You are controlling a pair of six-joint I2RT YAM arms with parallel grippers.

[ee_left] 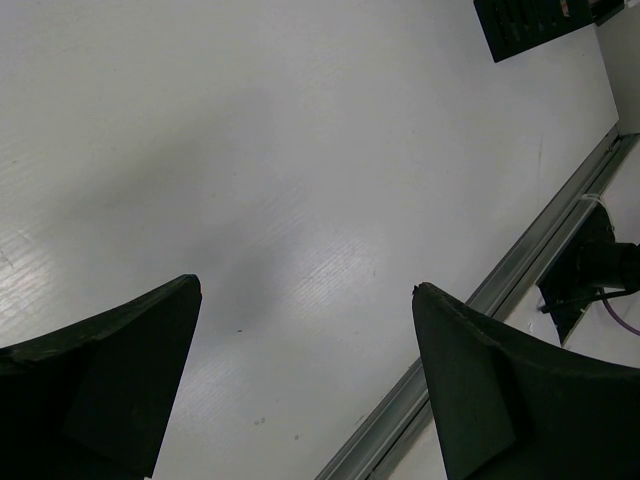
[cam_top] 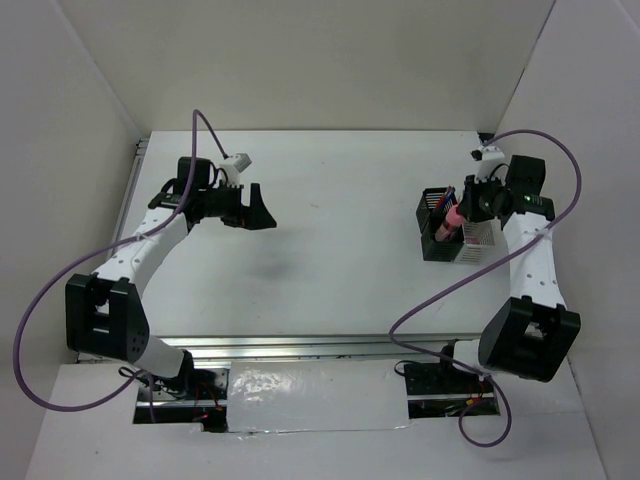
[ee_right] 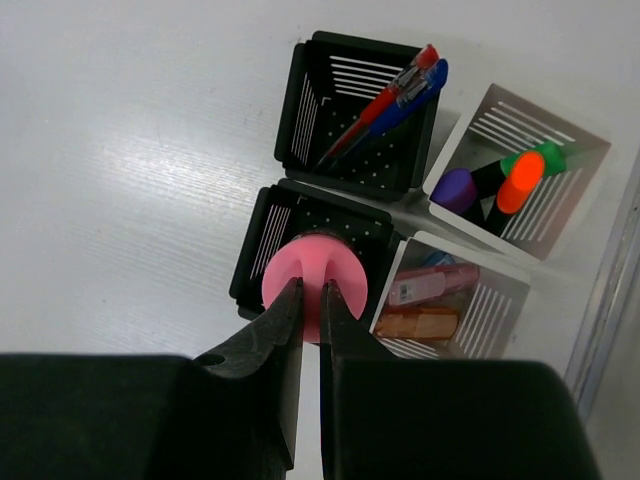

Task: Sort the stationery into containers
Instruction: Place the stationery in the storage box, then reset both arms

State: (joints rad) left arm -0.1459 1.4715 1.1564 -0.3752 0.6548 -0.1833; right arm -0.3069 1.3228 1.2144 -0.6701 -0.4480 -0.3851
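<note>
The opening of the near black mesh cup is beneath the pink-capped cylinder (cam_top: pixel 452 217), so the right gripper next needs to lower the cylinder into that cup and let go of the cylinder's top.
My right gripper (ee_right: pixel 312 285) is shut on the ridge of a pink-capped stubby cylinder (ee_right: pixel 345 270) and holds it over the near black mesh cup (ee_right: pixel 262 235). In the top view the cylinder (cam_top: pixel 452 217) and gripper (cam_top: pixel 465 212) sit at the containers on the right. The far black cup (ee_right: pixel 300 95) holds a red pen (ee_right: pixel 385 100) and a blue pen (ee_right: pixel 405 100). A white-grey tray (ee_right: pixel 580 150) holds green (ee_right: pixel 535 158) and orange (ee_right: pixel 520 180) highlighters and a purple piece (ee_right: pixel 456 188). Another tray (ee_right: pixel 490 330) holds pink and orange pieces. My left gripper (ee_left: pixel 305 290) is open and empty over bare table.
The left gripper shows at the table's left in the top view (cam_top: pixel 262 210). A metal rail (ee_left: pixel 520 255) runs along the table's near edge. White walls enclose the table on three sides. The container group (cam_top: pixel 450 225) stands close to the right wall.
</note>
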